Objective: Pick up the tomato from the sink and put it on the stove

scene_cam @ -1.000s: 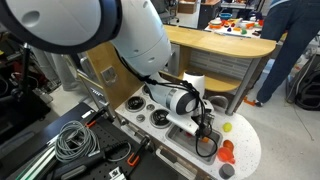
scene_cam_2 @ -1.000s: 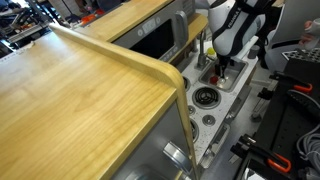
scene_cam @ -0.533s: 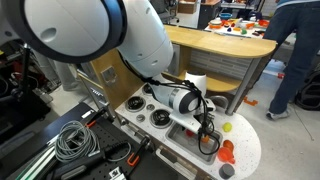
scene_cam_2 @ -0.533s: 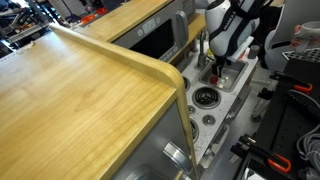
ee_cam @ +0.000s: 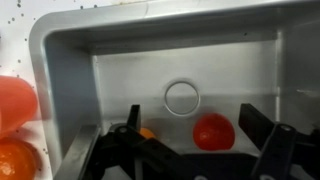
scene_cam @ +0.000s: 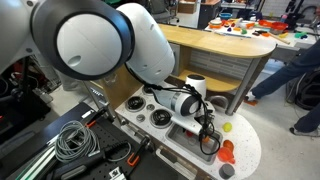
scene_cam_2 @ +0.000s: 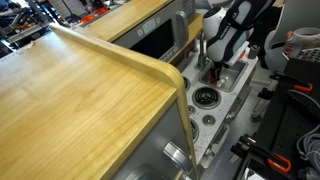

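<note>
I should lower my gripper next until the open fingers straddle the sides of the red tomato [ee_cam: 213, 131], and then close on it, because it is below on the bottom of the sink.
In the wrist view a red tomato [ee_cam: 213, 131] lies on the floor of the grey toy sink [ee_cam: 60, 70], just right of the round drain [ee_cam: 182, 98]. My gripper [ee_cam: 195, 140] is open, its two dark fingers [ee_cam: 262, 130] standing either side of the tomato, still well above it, over the basin. In an exterior view the gripper [scene_cam: 208, 138] reaches down over the sink of the white toy kitchen top [scene_cam: 245, 150]; the stove burners [scene_cam: 160, 117] lie beside it. In an exterior view the gripper [scene_cam_2: 215, 72] hangs over the sink next to a burner [scene_cam_2: 205, 97]. The tomato is visible in an exterior view.
A small orange piece [ee_cam: 146, 132] sits behind the left finger. Two orange-red toys [ee_cam: 14, 105] lie outside the sink's left rim, also in an exterior view [scene_cam: 226, 150]. A wooden counter [scene_cam_2: 80, 100] and cables [scene_cam: 75, 140] stand nearby. A person [scene_cam: 300, 60] stands behind.
My gripper has moved down over the sink and a little sideways. The person in the background has walked to the right.
</note>
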